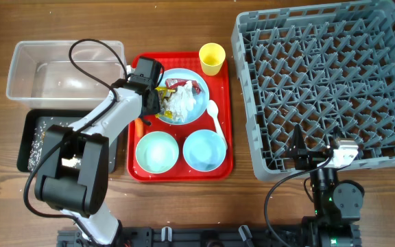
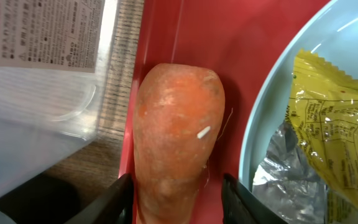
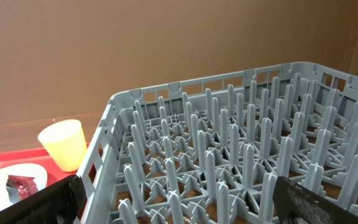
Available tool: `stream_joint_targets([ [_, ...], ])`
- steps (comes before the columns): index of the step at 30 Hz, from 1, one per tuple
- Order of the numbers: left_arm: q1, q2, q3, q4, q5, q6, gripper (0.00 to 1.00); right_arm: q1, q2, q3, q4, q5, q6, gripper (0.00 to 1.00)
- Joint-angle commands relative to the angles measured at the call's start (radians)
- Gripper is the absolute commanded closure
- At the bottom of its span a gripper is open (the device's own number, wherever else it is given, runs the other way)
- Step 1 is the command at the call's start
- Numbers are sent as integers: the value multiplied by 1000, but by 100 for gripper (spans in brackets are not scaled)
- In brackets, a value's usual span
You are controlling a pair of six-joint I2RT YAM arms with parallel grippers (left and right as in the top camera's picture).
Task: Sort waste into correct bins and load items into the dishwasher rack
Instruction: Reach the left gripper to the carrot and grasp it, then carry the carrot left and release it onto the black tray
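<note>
My left gripper should move a little lower around the orange carrot (image 2: 178, 130) first, to close across its narrower part (image 2: 168, 198).
An orange carrot (image 2: 178, 130) lies on the left edge of the flat red tray (image 2: 229, 56), with one white rice grain (image 2: 203, 131) stuck on it. My left gripper (image 2: 179, 205) is open and straddles the carrot's near end. It also shows in the overhead view (image 1: 145, 110). Beside it the light-blue plate (image 1: 201, 110) holds white tissue (image 1: 178, 104), a yellow wrapper (image 2: 334, 118), a silver wrapper (image 2: 284, 174) and a red wrapper (image 1: 185, 85). My right gripper (image 3: 179, 205) is open and empty over the front edge of the grey dishwasher rack (image 1: 328, 82).
The clear tub (image 1: 67, 68) stands at the back left, and the black tray (image 1: 36, 140) in front of it. On the red tray (image 1: 180, 171) are the yellow cup (image 1: 212, 58), white spoon (image 1: 216, 120), pale-green bowl (image 1: 157, 151) and light-blue bowl (image 1: 204, 149).
</note>
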Motion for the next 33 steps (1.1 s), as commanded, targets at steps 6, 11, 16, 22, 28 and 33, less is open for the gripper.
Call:
stream_joint_targets([
  [6, -3, 14, -63, 73, -25, -8, 55, 4, -6, -3, 3, -9, 10, 0],
  [11, -3, 14, -90, 95, -25, -8, 70, 4, -6, -3, 3, -9, 9, 0],
  [16, -3, 11, -90, 88, -26, -8, 87, 4, -6, -3, 3, -9, 9, 0],
  [22, -3, -65, -89, 83, -26, -8, 89, 4, -6, -3, 3, -9, 9, 0],
  [28, -3, -230, -89, -2, -17, -9, 89, 4, -6, -3, 3, -9, 9, 0],
  [33, -3, -375, -89, -100, 42, -9, 88, 4, -3, -3, 3, -9, 9, 0],
])
